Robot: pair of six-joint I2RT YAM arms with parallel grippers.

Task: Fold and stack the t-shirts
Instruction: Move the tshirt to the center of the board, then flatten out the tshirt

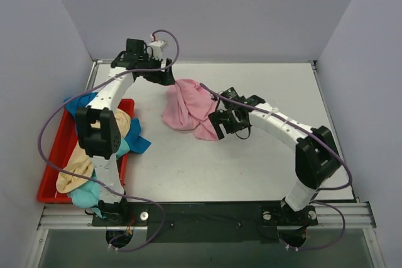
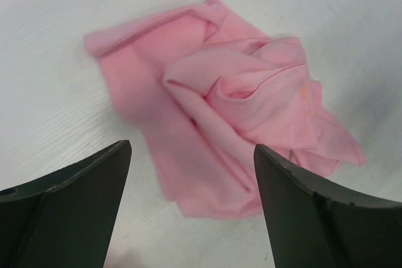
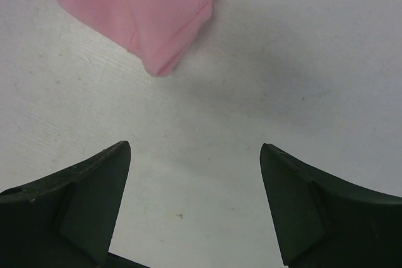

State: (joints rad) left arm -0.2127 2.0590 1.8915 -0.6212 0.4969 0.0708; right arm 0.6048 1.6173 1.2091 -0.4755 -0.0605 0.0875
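The pink t-shirt's near tray-side corner (image 1: 171, 120) gets my left gripper next, moving back and down onto it, since my right gripper faces another corner of the t-shirt.
The light pink t-shirt (image 1: 187, 108) lies crumpled on the white table, left of the middle. My left gripper (image 1: 167, 80) hovers open and empty at its far-left edge; in the left wrist view the shirt (image 2: 232, 105) fills the space ahead of the open gripper (image 2: 193, 155). My right gripper (image 1: 220, 126) is open and empty at the shirt's near-right corner; in the right wrist view that corner (image 3: 144, 10) lies ahead of the gripper (image 3: 195, 155), apart from it. Cream-yellow (image 1: 75, 167), blue (image 1: 139, 143) and teal (image 1: 85, 194) shirts lie heaped at the left.
A red plastic tray (image 1: 53, 161) at the table's left edge holds the heap of other shirts, partly hidden by the left arm. Bare white table (image 1: 213, 167) spreads in front of and to the right of the pink shirt. Grey walls enclose the back and sides.
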